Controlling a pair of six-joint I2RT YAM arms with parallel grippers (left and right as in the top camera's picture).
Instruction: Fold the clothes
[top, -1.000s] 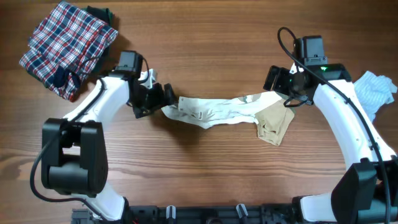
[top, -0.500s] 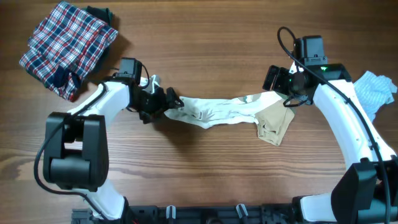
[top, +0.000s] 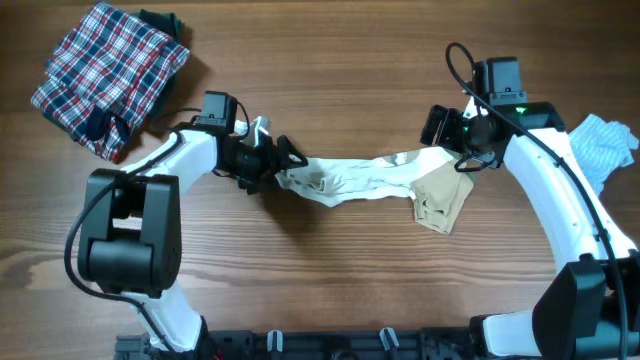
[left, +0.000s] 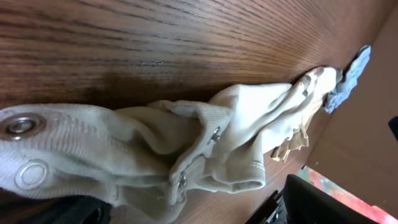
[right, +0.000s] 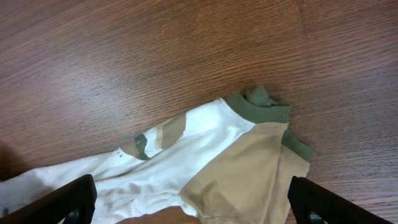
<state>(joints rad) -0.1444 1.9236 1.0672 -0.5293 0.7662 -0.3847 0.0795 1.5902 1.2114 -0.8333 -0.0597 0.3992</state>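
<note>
My left gripper shifts slightly toward the tan sleeve next, then closes on the bunched cloth (top: 288, 178) (left: 185, 152), since the ribbed end lies between my open fingers.
The cream-white top (top: 360, 180) lies stretched in a band across the middle of the table, its tan sleeve part (top: 440, 200) at the right end. My left gripper (top: 280, 163) is open at the band's bunched left end. In the left wrist view the snap-studded cloth (left: 186, 143) fills the space between the wide-apart fingers (left: 323, 202). My right gripper (top: 455, 148) hovers open over the right end. Its wrist view shows the top (right: 186, 155), the tan sleeve (right: 249, 174) and the olive edge (right: 261, 106) below it. A pale blue striped garment (top: 605, 145) lies crumpled at the far right.
A red, white and navy plaid garment (top: 105, 75) lies folded at the back left over something dark green. The wooden table (top: 330, 270) is bare in front of the top. The pale blue garment (left: 348, 74) shows far off in the left wrist view.
My left gripper has slid right onto the top's left end, and its jaws have narrowed slightly. The right arm has not moved.
</note>
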